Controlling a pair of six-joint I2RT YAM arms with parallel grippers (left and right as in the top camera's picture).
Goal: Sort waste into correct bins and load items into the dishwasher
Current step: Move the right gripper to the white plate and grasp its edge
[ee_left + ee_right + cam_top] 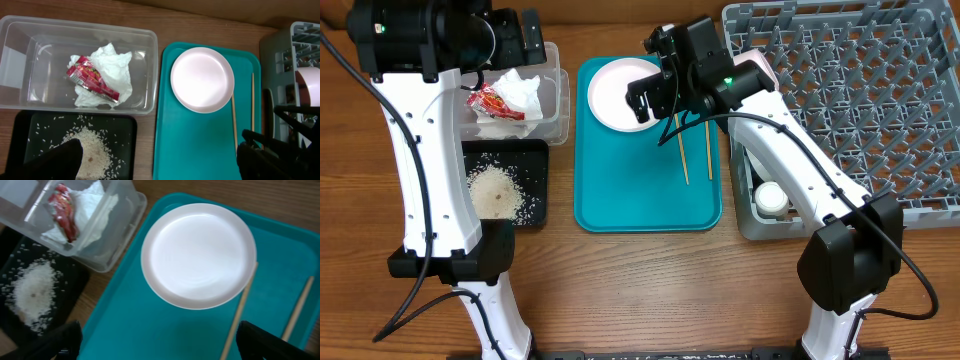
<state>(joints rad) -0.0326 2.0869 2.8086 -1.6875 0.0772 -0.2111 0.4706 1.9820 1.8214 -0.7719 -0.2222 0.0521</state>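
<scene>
The white plate's rim (649,122) (234,298) is uncovered by the nearer chopstick and lies below the right gripper, so the gripper should next turn and lower its open fingers to either side of that rim.
The white plate (618,92) lies at the back of the teal tray (640,200), with two wooden chopsticks (683,155) to its right. My right gripper (655,100) hovers over the plate's right edge, open and empty; in the right wrist view its fingers (165,347) spread below the plate (199,255). My left gripper (518,38) is open and empty above the clear tub (555,110), which holds the white napkin (112,70) and the red wrapper (90,79). Rice (498,190) lies in the black tray (535,155). A small white cup (770,197) sits in the grey dish rack (860,100).
The dish rack fills the right side, its near-left compartment next to the teal tray. A white rounded dish (309,82) stands in the rack's left edge, partly hidden. The right arm's white links cross over the rack's left side.
</scene>
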